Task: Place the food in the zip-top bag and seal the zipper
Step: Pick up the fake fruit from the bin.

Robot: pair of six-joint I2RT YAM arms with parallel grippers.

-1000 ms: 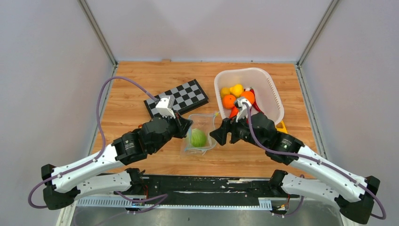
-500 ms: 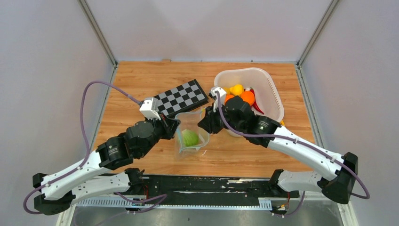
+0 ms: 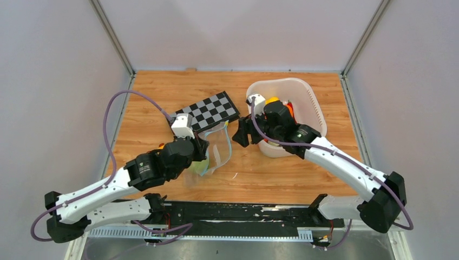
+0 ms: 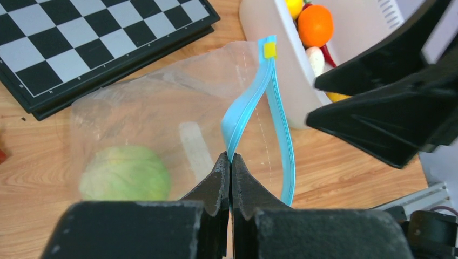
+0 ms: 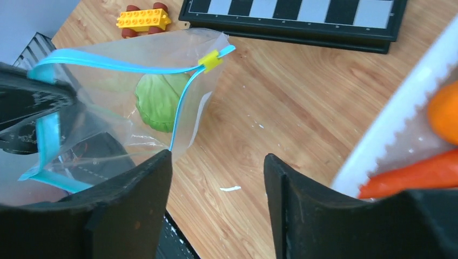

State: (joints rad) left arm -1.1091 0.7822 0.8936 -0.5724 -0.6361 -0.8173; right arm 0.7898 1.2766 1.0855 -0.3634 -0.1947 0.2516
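My right gripper moves outward next, away from the bag, over the basket and down onto the orange (image 5: 446, 114), since the bag holds only the cabbage.
The clear zip-top bag (image 3: 217, 147) hangs tilted from my left gripper (image 3: 204, 153), its mouth gaping. In the left wrist view the left gripper (image 4: 230, 159) is shut on one lip of the teal zipper (image 4: 244, 110); the other lip (image 4: 287, 156) bows away. A green cabbage (image 4: 125, 172) lies inside the bag and also shows in the right wrist view (image 5: 157, 97). My right gripper (image 5: 216, 159) is open and empty, just right of the bag mouth and apart from it, beside the basket (image 3: 241, 132). An orange (image 4: 315, 25), a white radish (image 4: 315, 58) and a carrot-coloured piece (image 5: 410, 174) lie in the basket.
The white plastic basket (image 3: 314, 105) stands at the back right. A chessboard (image 3: 208, 111) lies behind the bag. A yellow toy car (image 5: 143, 19) sits on the wood left of the bag. Enclosure walls close the sides and back.
My left gripper has lifted the bag off the table and pulled it left, so it now hangs open. My right gripper has moved back and up toward the basket, away from the bag mouth.
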